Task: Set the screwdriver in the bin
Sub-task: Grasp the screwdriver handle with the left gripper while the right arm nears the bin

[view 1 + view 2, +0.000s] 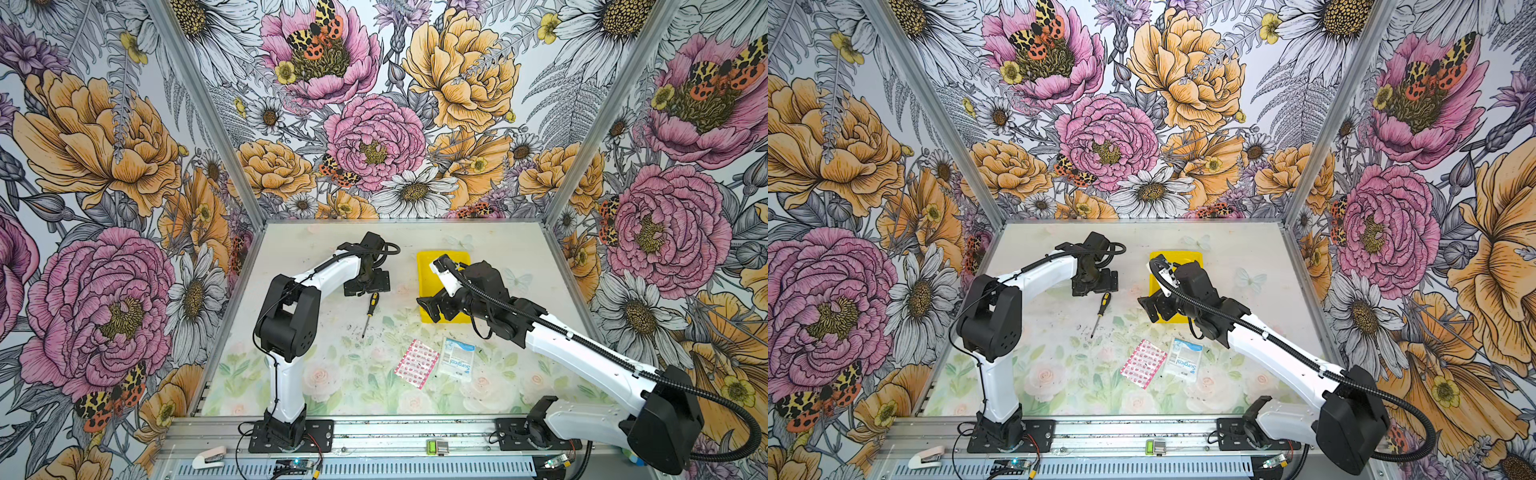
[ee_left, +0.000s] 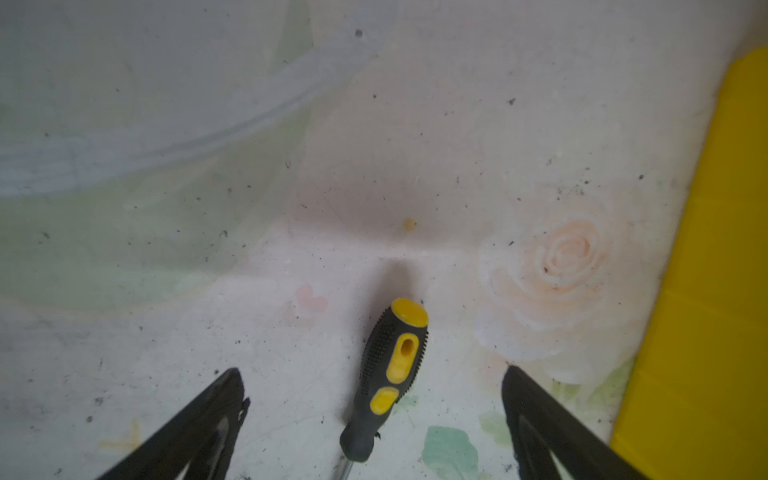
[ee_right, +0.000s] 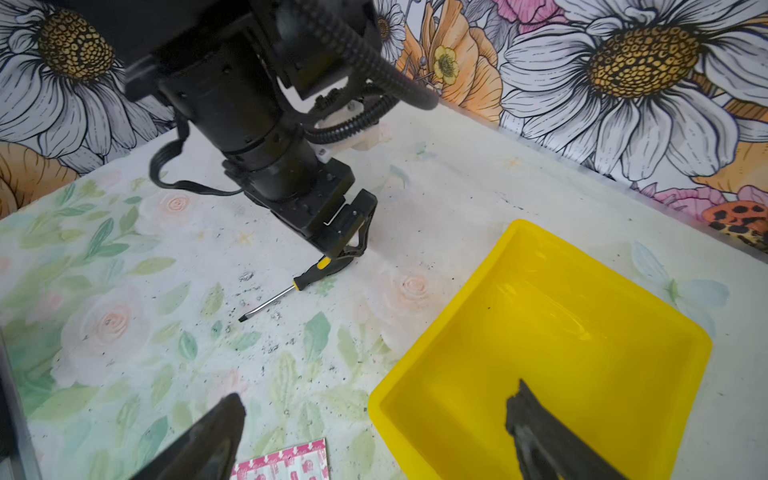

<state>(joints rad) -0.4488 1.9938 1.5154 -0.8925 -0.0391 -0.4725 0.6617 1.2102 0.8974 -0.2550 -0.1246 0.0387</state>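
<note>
The screwdriver's handle is below my open fingers, with one finger on each side. I should lower my left gripper onto the handle's thick yellow-marked middle (image 1: 373,301) (image 2: 396,365) and close it.
The screwdriver (image 1: 371,307) (image 1: 1102,306) lies flat on the table left of the bin, its black-and-yellow handle pointing to the back and its thin shaft to the front. My left gripper (image 1: 368,290) hangs low over the handle end. In the left wrist view it (image 2: 372,370) is open, one finger on each side of the handle (image 2: 390,374), neither touching it. The yellow bin (image 1: 424,270) (image 1: 1192,255) (image 3: 582,316) sits at mid-right with nothing in it. My right gripper (image 1: 430,307) (image 3: 376,392) is open over the bin's near left corner, one finger above the inside and one above the table.
A pink-and-red plaster sheet (image 1: 417,363) and a white Surgicol packet (image 1: 457,357) lie in front of the bin. A small white stapler-like item (image 1: 210,459) rests on the front rail. Flowered walls close the table on three sides.
</note>
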